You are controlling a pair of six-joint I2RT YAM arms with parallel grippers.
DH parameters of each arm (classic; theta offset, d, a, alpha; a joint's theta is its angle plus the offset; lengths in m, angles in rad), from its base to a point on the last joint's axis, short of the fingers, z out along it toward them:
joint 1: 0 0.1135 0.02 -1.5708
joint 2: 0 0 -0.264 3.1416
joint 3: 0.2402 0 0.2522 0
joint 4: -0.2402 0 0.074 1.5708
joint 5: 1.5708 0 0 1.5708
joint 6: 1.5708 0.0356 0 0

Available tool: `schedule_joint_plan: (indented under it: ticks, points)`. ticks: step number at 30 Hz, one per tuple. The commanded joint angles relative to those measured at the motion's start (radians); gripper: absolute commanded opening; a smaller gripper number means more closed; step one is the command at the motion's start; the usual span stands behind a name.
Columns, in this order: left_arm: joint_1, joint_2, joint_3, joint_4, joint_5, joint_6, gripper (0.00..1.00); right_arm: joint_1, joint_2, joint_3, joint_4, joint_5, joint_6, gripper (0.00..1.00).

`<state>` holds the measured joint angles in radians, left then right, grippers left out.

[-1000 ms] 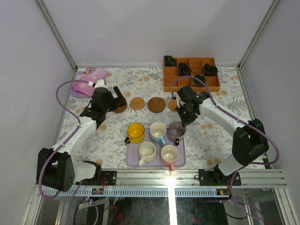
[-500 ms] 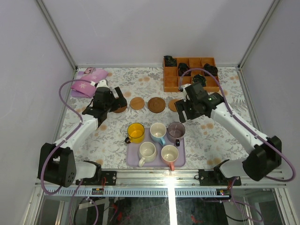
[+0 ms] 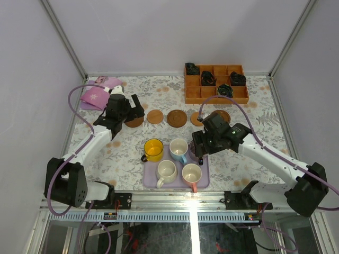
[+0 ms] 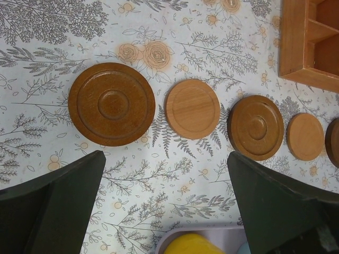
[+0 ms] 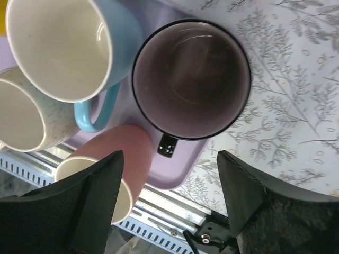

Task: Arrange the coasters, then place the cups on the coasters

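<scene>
Next, my right gripper lowers and shifts slightly back onto the purple cup's short dark handle [image 3: 201,161] [image 5: 167,145], because that handle sticks out toward the gap between its open fingers.
Several brown coasters lie in a row: a dark grooved one [image 4: 112,103], a tan one [image 4: 192,108], a dark one [image 4: 256,127] and a small tan one [image 4: 304,136]. My left gripper [image 4: 164,159] hangs open just near of that row, with nothing between its fingers. The cups stand on the lavender tray [image 3: 150,181]: yellow [image 3: 153,149], light blue [image 5: 58,47], cream [image 3: 167,172], pink [image 5: 106,164] and greyish-purple [image 5: 190,79]. My right gripper [image 5: 169,156] hovers open over the purple cup's near side, its fingers either side of the handle, holding nothing.
An orange-brown compartment box [image 3: 216,83] with dark items stands at the back right. A pink cloth [image 3: 98,95] lies at the back left. The metal rail [image 5: 159,211] runs along the table's near edge.
My right gripper has opened and swung from the right end of the coaster row toward me, ending over the purple cup. The left gripper has shifted only slightly.
</scene>
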<state>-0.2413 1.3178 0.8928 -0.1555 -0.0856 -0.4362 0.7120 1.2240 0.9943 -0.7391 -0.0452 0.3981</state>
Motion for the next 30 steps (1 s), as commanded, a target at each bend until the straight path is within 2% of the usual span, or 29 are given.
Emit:
schedule_joint_plan:
  ticks: [1,13,18,24,30]
  points:
    - [-0.002,0.003,0.026,0.034,0.015,0.028,1.0,0.059,0.009,-0.027,0.079,0.028,0.093,0.77]
    - [-0.003,-0.018,0.017,0.024,-0.007,0.061,1.0,0.089,0.095,-0.104,0.116,0.085,0.181,0.7]
    - [-0.003,-0.018,0.014,0.023,-0.009,0.063,1.0,0.09,0.107,-0.137,0.147,0.108,0.203,0.63]
    - [-0.003,-0.01,0.013,0.021,-0.006,0.058,1.0,0.089,0.116,-0.169,0.188,0.118,0.23,0.45]
    - [-0.003,-0.006,0.015,0.022,-0.001,0.057,1.0,0.09,0.118,-0.187,0.189,0.119,0.245,0.13]
